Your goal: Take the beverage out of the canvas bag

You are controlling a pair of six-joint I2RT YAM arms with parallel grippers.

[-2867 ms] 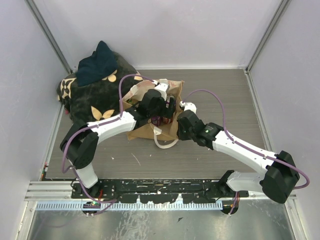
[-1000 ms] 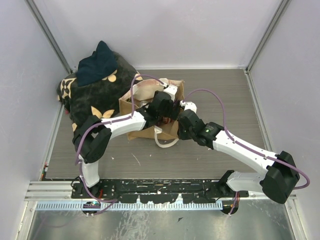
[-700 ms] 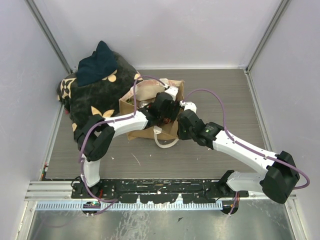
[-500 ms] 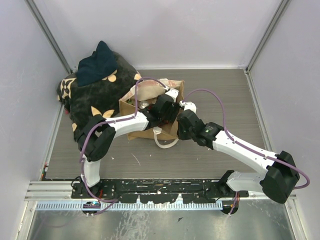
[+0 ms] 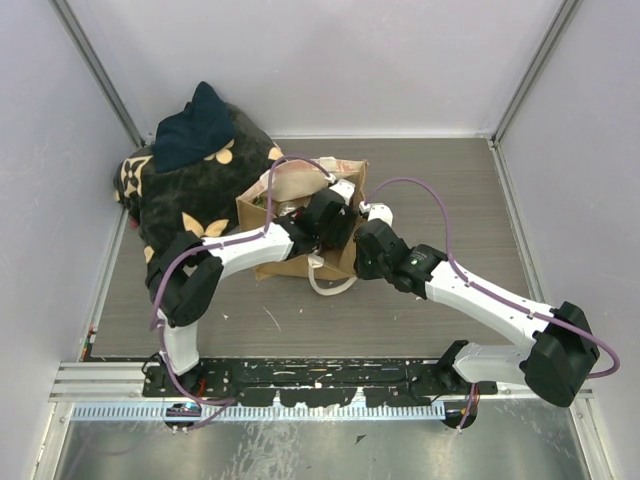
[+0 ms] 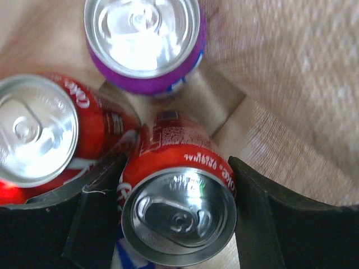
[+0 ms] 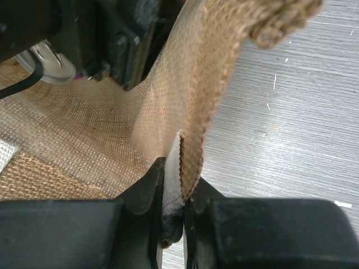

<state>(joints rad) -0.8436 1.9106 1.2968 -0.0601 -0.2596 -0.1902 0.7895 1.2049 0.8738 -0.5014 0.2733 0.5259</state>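
Observation:
My left gripper is next to lift the red cola can over the bag's rim and lower it to let it go, because the bare tabletop beside the bag lies to the right in the top view.
The tan canvas bag [image 5: 290, 262] stands mid-table with its mouth open. My left gripper [image 5: 330, 212] reaches down inside it. In the left wrist view the gripper [image 6: 178, 224] has a black finger pressed on each side of a red cola can [image 6: 178, 168]. A second red can [image 6: 39, 134] and a purple can [image 6: 143, 39] stand beside it on the bag's floor. My right gripper [image 5: 358, 235] is shut on the bag's rim, and the right wrist view shows its jaws [image 7: 175, 193] pinching the woven edge [image 7: 193, 112].
A black cushion bundle with beige flower prints [image 5: 190, 195] lies against the bag's left side, with a dark blue cloth [image 5: 195, 125] on top. A cream handle loop [image 5: 330, 285] hangs in front of the bag. Walls close in the left, back and right.
My left gripper has gone from above the bag's mouth down and right into the bag, and now sits around a red can. The right gripper has kept its hold on the rim.

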